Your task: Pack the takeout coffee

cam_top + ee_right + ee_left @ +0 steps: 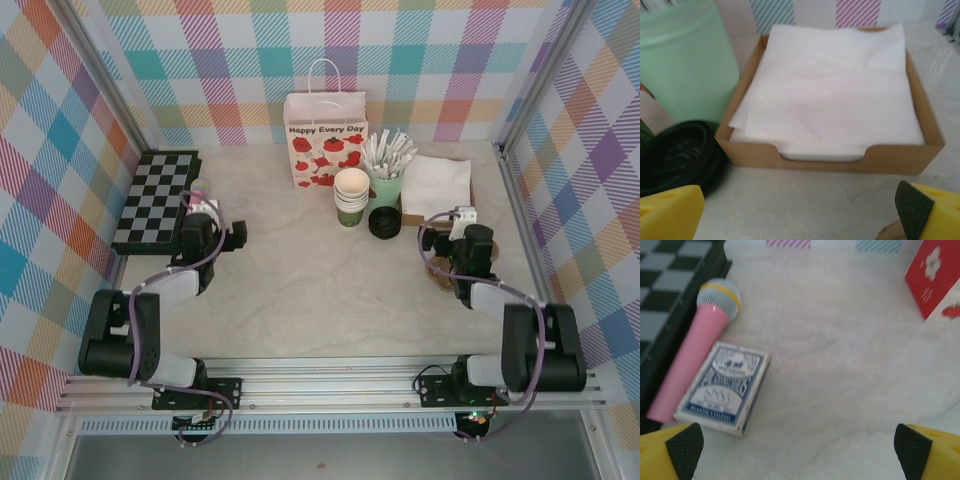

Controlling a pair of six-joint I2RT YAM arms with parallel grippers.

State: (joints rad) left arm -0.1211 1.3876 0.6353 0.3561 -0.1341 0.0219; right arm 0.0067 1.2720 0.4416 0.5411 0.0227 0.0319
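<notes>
The top green cup's cream rim (337, 181) stands uncovered, outward across the bare table. My left gripper will reach outward past the front of the bag and pinch it.
The white paper bag (325, 140) with red flowers stands upright at the back centre, and its corner (935, 280) shows in the left wrist view. A low round black lid (384, 222) (680, 155) rests on the table by the cups. The lid lies flat on the table, with no cup under it. My left gripper (207, 212) (797, 450) is open over bare table by the chessboard. My right gripper (458, 218) (800, 210) is open, right of the black lid and just short of the napkin tray. Neither holds anything.
Stacked green cups with cream rims (351, 195) and a pale mint cup of white sticks (387, 180) (685, 65) stand left of the napkin tray (437, 185) (830, 155). A chessboard (155, 198), a pink microphone (695, 345) and a card pack (725, 387) lie at the left. A brown piece (440, 275) lies under the right arm.
</notes>
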